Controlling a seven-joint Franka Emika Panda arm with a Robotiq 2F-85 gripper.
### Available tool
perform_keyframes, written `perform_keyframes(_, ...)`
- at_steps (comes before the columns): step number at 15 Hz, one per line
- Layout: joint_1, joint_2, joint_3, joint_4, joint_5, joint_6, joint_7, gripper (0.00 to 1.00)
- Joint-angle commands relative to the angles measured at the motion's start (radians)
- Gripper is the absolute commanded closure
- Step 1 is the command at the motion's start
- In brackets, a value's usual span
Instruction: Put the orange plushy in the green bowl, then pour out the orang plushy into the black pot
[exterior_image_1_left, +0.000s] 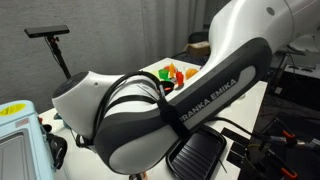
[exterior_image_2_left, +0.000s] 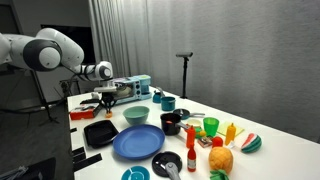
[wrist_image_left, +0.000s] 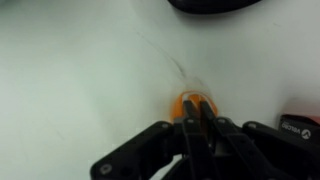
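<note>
My gripper holds the orange plushy (wrist_image_left: 178, 105) low over the table beside the pale green bowl, so next it needs to go up, cross over the bowl's opening and go down toward it.
In the wrist view my gripper (wrist_image_left: 196, 104) is shut on the orange plushy (wrist_image_left: 178, 105), whose orange edge shows on both sides of the fingertips, just over the white table. In an exterior view the gripper (exterior_image_2_left: 107, 100) hangs low over the table's far left end. The pale green bowl (exterior_image_2_left: 137, 115) stands just to its right. The black pot (exterior_image_2_left: 171, 123) sits further right, beyond the bowl. The plushy shows as a small orange piece at the fingertips in that view.
A black square tray (exterior_image_2_left: 101, 133) and a blue plate (exterior_image_2_left: 137, 143) lie in front of the bowl. A teal pot (exterior_image_2_left: 167, 102), a lidded grey pot (exterior_image_2_left: 168, 165) and colourful toy foods (exterior_image_2_left: 222, 150) stand to the right. My arm (exterior_image_1_left: 180, 100) fills an exterior view.
</note>
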Motion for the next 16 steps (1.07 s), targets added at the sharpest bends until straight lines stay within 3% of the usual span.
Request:
perform_keyframes(1, -0.020, -0.024, -0.001, 0.024, 0.012, -0.035, -0.008, 1.00)
perform_keyframes(9, -0.087, -0.188, -0.038, 0.052, 0.046, -0.066, 0.186, 0.99)
perform_keyframes(16, -0.201, -0.381, -0.084, -0.122, 0.127, -0.036, 0.436, 0.99)
